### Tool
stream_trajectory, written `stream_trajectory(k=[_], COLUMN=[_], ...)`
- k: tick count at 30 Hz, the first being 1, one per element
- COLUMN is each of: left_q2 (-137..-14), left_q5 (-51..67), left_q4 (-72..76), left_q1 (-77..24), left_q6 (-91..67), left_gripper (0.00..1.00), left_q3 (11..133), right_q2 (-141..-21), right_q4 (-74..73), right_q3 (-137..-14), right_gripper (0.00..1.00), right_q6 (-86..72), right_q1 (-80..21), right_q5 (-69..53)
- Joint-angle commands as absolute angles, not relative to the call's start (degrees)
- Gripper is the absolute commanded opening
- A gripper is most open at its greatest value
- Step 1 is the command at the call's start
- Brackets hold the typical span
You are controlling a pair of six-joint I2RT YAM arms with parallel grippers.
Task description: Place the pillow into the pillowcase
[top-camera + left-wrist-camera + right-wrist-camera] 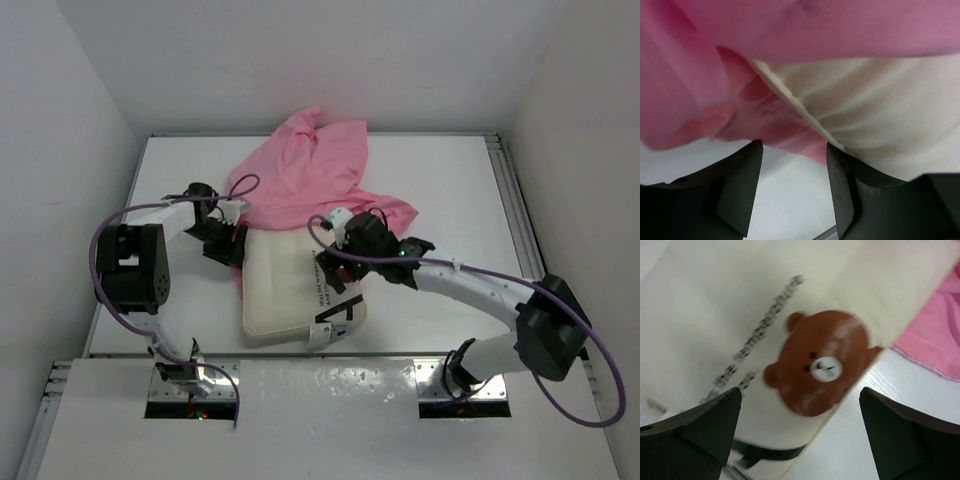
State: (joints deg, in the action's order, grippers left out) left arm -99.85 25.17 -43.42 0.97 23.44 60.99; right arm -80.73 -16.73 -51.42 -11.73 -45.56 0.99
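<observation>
My right gripper moves back from the bear patch next, down onto the pillow's free near edge, as the pillow's far end meets the pillowcase [310, 175].
The cream pillow [290, 285] lies in the middle of the table, its far end against the pink pillowcase [310, 175], which is crumpled behind it. My left gripper [228, 245] is at the pillow's far left corner, jaws apart with pink pillowcase and bare table between them. In the left wrist view the left gripper [794, 150] has pink pillowcase [790, 30] lying over and under the pillow [880, 110] edge just past its tips. My right gripper [340, 262] hovers wide open over the pillow's right side. In the right wrist view the right gripper [800, 400] frames the brown bear patch [820, 362], holding nothing.
White walls close in the table on the left, back and right. A metal rail [515, 210] runs along the table's right edge. Purple cables [100, 250] loop off both arms. A white tag [335, 312] sticks out at the pillow's near right corner.
</observation>
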Motion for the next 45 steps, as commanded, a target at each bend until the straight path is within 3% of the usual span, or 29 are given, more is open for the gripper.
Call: stream_trajectory(k=[1, 3, 11, 14, 18, 21, 27, 29, 31, 32, 34, 35, 36, 38, 39, 40, 45], left_q2=[-99.8, -98.9, -91.0, -88.9, -87.7, -89.9, -97.7, -99.0, -100.0, -100.2, -100.2, -99.9, -99.8, -97.9, -96.8, -93.9, -89.6], left_q5=[24.2, 23.6, 16.4, 18.8, 21.7, 20.1, 12.9, 8.2, 3.4, 2.6, 3.2, 4.2, 6.5, 9.7, 13.1, 14.6, 21.0], left_q4=[-39.1, -38.6, -44.3, -47.0, -42.0, -34.8, -24.6, -21.8, -17.9, -16.1, -16.0, -17.7, -19.1, -23.6, -24.9, -26.7, -37.2], left_q1=[0.6, 0.6, -1.0, -3.5, -10.1, -13.9, -18.4, -19.4, -20.3, -21.0, -21.6, -22.3, -22.8, -24.0, -24.5, -25.7, -30.3], left_q6=[22.2, 22.0, 24.6, 28.6, 30.9, 31.8, 28.0, 27.8, 28.6, 29.2, 29.3, 29.1, 28.8, 28.7, 28.7, 29.0, 33.8], left_gripper=[0.52, 0.51, 0.31, 0.39, 0.66, 0.74, 0.79, 0.78, 0.71, 0.59, 0.37, 0.08, 0.0, 0.0, 0.0, 0.0, 0.0], left_q3=[60.4, 60.4, 68.6, 73.8, 75.2, 72.8, 72.4, 71.7, 70.1, 69.4, 69.0, 69.7, 70.3, 72.1, 72.7, 72.9, 78.6], right_q2=[-74.1, -73.1, -68.5, -67.5, -71.3, -73.7, -81.6, -86.6, -90.5, -91.6, -94.2, -95.0, -95.7, -97.0, -97.0, -96.8, -96.6], right_q4=[-9.5, -8.4, -6.7, -4.0, -6.9, -3.2, 12.3, 18.3, 28.0, 35.1, 38.6, 38.2, 37.0, 32.8, 32.9, 34.6, 44.1], right_q3=[-47.0, -45.0, -38.9, -36.2, -38.4, -38.5, -36.6, -35.6, -33.7, -32.7, -31.4, -31.6, -32.0, -33.9, -34.2, -33.8, -37.6], right_gripper=[0.99, 0.99, 0.99, 0.99, 0.99, 0.99, 0.99, 0.99, 0.99, 0.99, 0.89, 0.79, 0.7, 0.39, 0.1, 0.0, 0.0], right_q6=[-0.5, 6.5, 23.1, 27.9, 31.7, 33.1, 30.5, 27.2, 24.0, 23.4, 24.4, 25.0, 25.5, 26.5, 26.8, 27.0, 32.6], right_q1=[-51.9, -53.3, -56.0, -57.8, -62.4, -66.1, -72.8, -73.6, -73.7, -73.5, -73.2, -73.3, -73.2, -72.9, -72.5, -72.2, -66.3], right_q5=[2.2, 0.2, -11.4, -13.2, -12.8, -10.7, -1.6, 7.6, 18.6, 22.3, 27.9, 30.7, 31.5, 31.5, 31.3, 32.2, 35.2])
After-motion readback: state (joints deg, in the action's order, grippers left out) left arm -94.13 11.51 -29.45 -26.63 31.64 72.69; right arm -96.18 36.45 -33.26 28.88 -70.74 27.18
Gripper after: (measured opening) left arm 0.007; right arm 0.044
